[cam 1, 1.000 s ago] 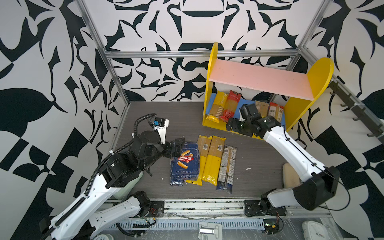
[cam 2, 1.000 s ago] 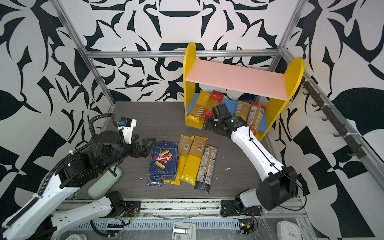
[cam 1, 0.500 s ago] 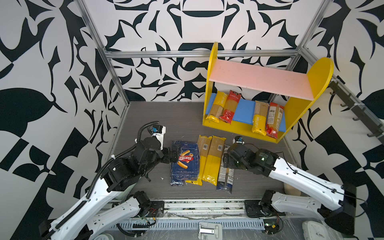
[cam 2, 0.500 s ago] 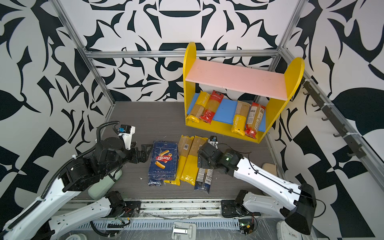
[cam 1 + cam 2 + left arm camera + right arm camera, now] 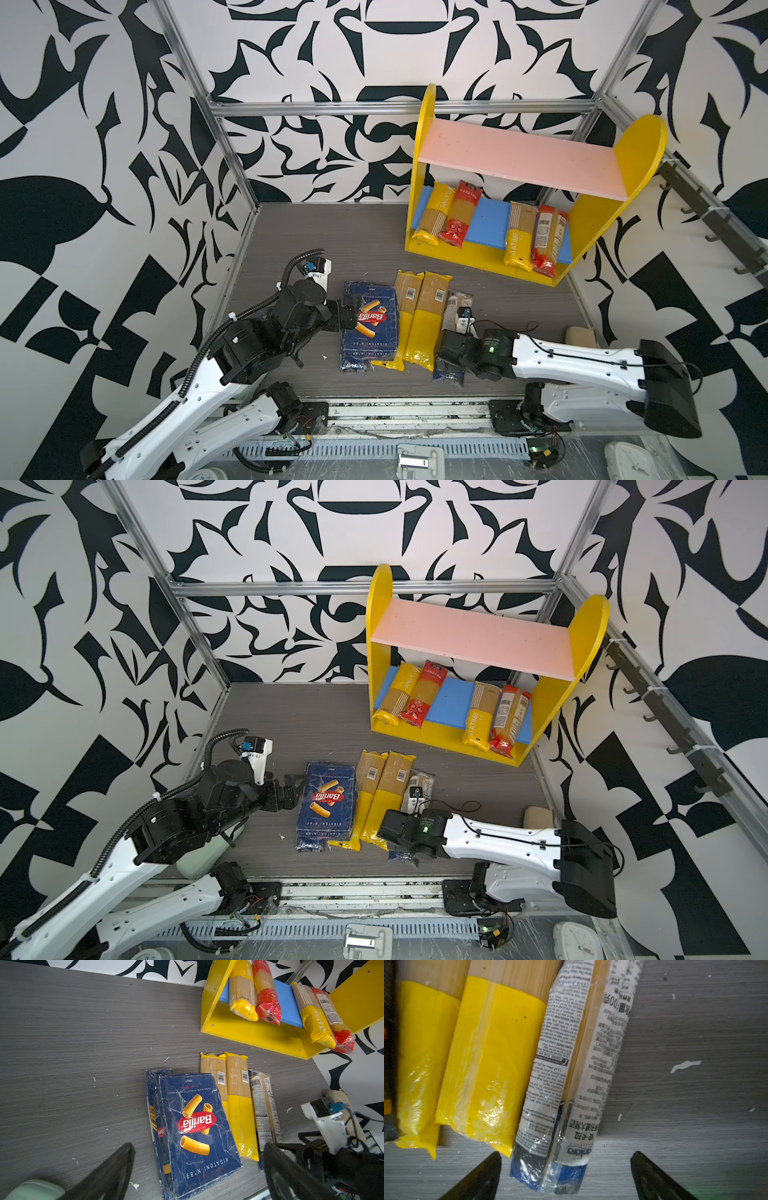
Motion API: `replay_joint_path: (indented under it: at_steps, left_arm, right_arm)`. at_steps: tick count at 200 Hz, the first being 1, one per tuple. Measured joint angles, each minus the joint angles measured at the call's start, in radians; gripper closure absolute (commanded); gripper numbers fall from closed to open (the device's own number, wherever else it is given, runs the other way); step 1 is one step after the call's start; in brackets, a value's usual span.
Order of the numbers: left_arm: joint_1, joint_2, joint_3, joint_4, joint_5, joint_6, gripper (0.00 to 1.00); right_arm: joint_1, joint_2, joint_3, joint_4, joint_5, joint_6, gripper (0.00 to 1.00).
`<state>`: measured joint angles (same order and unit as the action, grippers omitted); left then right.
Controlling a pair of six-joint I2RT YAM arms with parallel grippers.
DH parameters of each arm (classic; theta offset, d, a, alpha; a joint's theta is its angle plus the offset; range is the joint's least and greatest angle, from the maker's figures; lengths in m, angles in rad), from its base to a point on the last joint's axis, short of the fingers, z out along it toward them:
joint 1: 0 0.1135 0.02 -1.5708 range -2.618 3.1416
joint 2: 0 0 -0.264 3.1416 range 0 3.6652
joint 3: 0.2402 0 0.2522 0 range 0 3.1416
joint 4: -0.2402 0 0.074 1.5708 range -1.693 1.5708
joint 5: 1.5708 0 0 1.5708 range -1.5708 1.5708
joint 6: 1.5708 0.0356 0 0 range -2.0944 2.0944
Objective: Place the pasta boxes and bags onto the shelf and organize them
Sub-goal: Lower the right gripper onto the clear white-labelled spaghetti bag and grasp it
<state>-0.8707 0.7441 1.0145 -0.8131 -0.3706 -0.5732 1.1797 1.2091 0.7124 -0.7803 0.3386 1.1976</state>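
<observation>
The right gripper moves down over the near part of the blue-ended bag next and closes there, since that part lies below, between the open fingers.
The shelf (image 5: 636, 158) stands at the back right, its pink upper board bare. On its blue lower board lie a yellow-ended (image 5: 434, 212) and a red-ended bag (image 5: 461, 212) at the left, and another such pair (image 5: 519, 237) at the right. On the table lie the wide rigatoni pasta box (image 5: 370, 328) atop the narrow one (image 5: 153, 1105), two yellow-ended bags (image 5: 417, 320) and a dark blue-ended bag (image 5: 571, 1084). My left gripper (image 5: 198, 1147) is open at the rigatoni box's left edge. My right gripper (image 5: 565, 1155) is open, straddling the blue-ended bag's near end.
A pale green object (image 5: 199, 858) lies under my left arm near the front edge. A beige pad (image 5: 579, 334) sits by the right wall. A rail of hooks (image 5: 706, 216) runs along the right wall. Metal frame posts bound the table.
My right arm left the shelf's lower board and swung down to the near end of the blue-ended bag. My left gripper crept lower beside the rigatoni box.
</observation>
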Motion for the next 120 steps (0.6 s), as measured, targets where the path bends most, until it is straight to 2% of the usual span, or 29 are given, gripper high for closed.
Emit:
replay_joint_path:
  at_steps: [120]
  left_arm:
    - [0.000,-0.008,-0.007,-0.006,-0.008,-0.003,0.01]
  right_arm:
    - [0.000,0.140,-0.116,0.214,-0.047,0.061,0.01]
